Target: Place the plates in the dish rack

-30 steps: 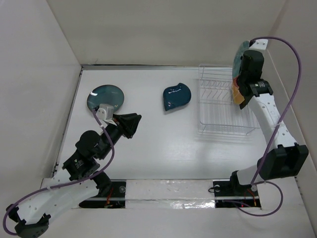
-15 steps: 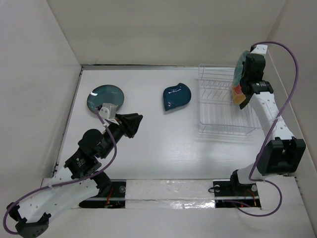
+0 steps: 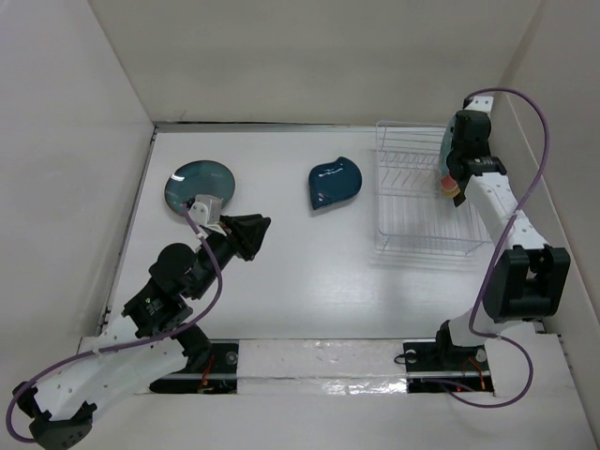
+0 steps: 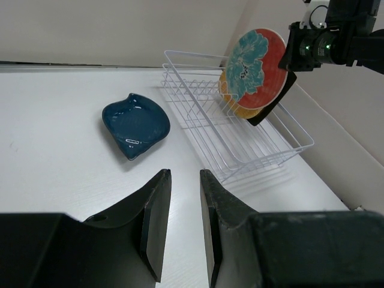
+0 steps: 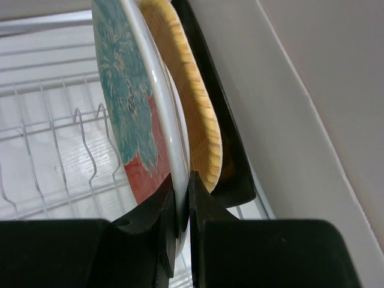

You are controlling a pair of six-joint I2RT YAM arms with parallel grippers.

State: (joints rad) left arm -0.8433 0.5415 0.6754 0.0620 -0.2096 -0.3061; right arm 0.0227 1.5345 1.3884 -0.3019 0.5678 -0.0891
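The floral plate goes down next between the rack's upright wires below it, beside the tan woven plate (image 5: pixel 192 108). My right gripper then releases it there to keep it upright.
My right gripper (image 5: pixel 182 177) is shut on the rim of the red-rimmed teal floral plate (image 5: pixel 129 102) and holds it upright on edge over the right end of the white wire dish rack (image 3: pixel 412 246). The tan woven plate (image 5: pixel 192 108) and the black square plate (image 5: pixel 231 162) stand upright right behind it. The left wrist view shows the floral plate (image 4: pixel 258 69) above the rack (image 4: pixel 267 161). The navy leaf-shaped plate (image 3: pixel 335 183) and the round dark teal plate (image 3: pixel 200 182) lie flat on the table. My left gripper (image 3: pixel 251 230) is open and empty, between them.
White walls close the table in on the left, back and right; the right wall runs close beside the rack. The rack's upright tines (image 5: pixel 60 138) stand below and to the left of the held plate.
My right gripper has lowered the floral plate, turning it more edge-on over the rack. My left arm has shifted slightly to the right.
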